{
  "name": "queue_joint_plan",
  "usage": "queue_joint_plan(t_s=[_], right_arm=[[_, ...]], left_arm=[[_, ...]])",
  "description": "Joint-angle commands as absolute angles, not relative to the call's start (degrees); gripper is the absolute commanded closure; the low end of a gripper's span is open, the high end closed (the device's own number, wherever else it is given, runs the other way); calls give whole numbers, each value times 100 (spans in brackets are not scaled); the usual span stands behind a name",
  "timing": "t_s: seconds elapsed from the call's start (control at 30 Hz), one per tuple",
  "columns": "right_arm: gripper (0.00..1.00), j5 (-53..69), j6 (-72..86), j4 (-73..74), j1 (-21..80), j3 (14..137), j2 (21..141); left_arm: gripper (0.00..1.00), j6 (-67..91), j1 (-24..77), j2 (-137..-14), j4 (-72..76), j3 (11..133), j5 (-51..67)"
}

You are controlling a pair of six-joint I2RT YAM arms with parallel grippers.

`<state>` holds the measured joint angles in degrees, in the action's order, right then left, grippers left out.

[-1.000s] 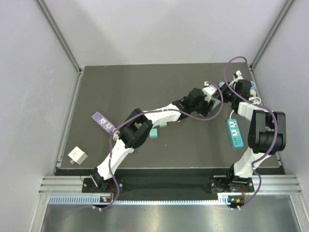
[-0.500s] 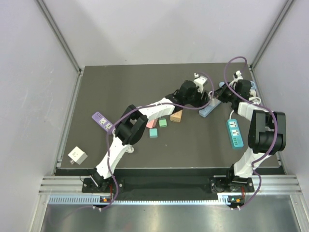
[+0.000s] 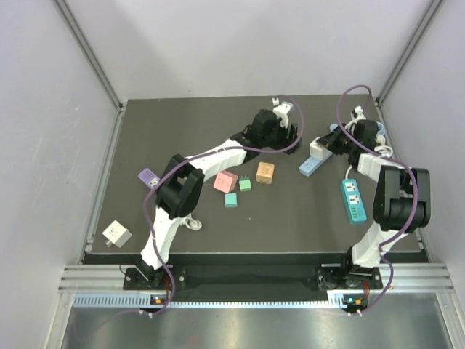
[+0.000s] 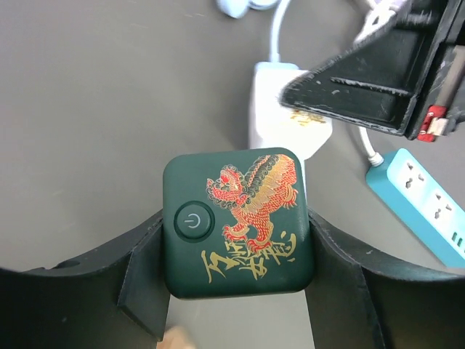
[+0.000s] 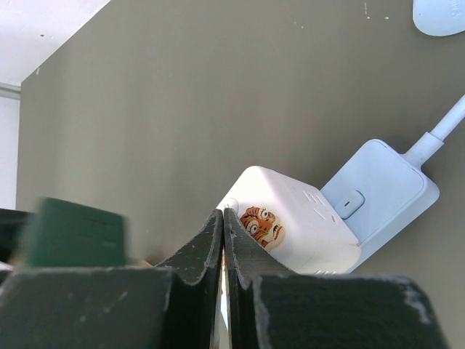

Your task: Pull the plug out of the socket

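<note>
My left gripper carries the green plug away from the light blue socket next, then down to empty table beyond the pink block.
My left gripper is shut on a dark green plug with a red-and-gold dragon and a power button, and holds it above the table, apart from the light blue socket strip. A white plug with a tiger face still sits in that strip. My right gripper is shut, with its tips at the white plug's near edge. The green plug shows blurred at the left of the right wrist view.
A teal power strip lies at the right and a purple one at the left. A white cube adapter sits near the front left. Pink, orange and green blocks lie mid-table.
My left gripper has moved left and toward the back with the green plug, away from the light blue strip. The strip shifted slightly. The right arm has stayed put.
</note>
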<state>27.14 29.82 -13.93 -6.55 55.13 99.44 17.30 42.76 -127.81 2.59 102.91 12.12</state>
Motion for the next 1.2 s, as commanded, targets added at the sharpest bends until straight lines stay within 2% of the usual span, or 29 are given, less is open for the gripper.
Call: queue_joint_plan(t_s=[0.0,0.03,0.13,0.27,0.33,0.53,0.9,0.93,1.0,1.03,1.07,1.17], right_arm=[[100,2039,2452,325,-686,5036,10266],[100,2048,2426,308,-686,5027,10231],[100,2136,2400,307,-677,5036,10099],[100,2162,2373,422,-659,5062,9915],[100,2153,2347,431,-633,5080,9774],[100,2118,2426,439,-528,5141,9388],[98,2180,2321,843,-466,5203,8290],[98,2188,2329,870,-457,5168,8210],[98,2215,2338,870,-466,5080,8017],[98,2241,2329,888,-466,5045,7963],[98,2241,2329,896,-466,5001,7928],[98,2206,2277,958,-475,4913,7796]], left_arm=[[100,1564,3914,-11866,-350,10318,1308],[100,1625,3781,-11839,-595,10336,1806],[100,1741,3314,-11777,-1588,10441,2170],[100,1189,3138,-11891,-3570,11108,1305],[100,1020,3138,-11997,-4067,11468,1038],[87,958,3103,-12023,-4420,11163,677],[83,853,3103,-12664,-4869,11390,167],[81,844,3103,-12787,-4904,11443,80],[66,861,3103,-12911,-5027,11574,53],[62,870,3103,-13007,-5071,11619,-130],[53,896,3094,-13043,-5176,11689,-175],[43,1010,3102,-12982,-5159,11760,-281]])
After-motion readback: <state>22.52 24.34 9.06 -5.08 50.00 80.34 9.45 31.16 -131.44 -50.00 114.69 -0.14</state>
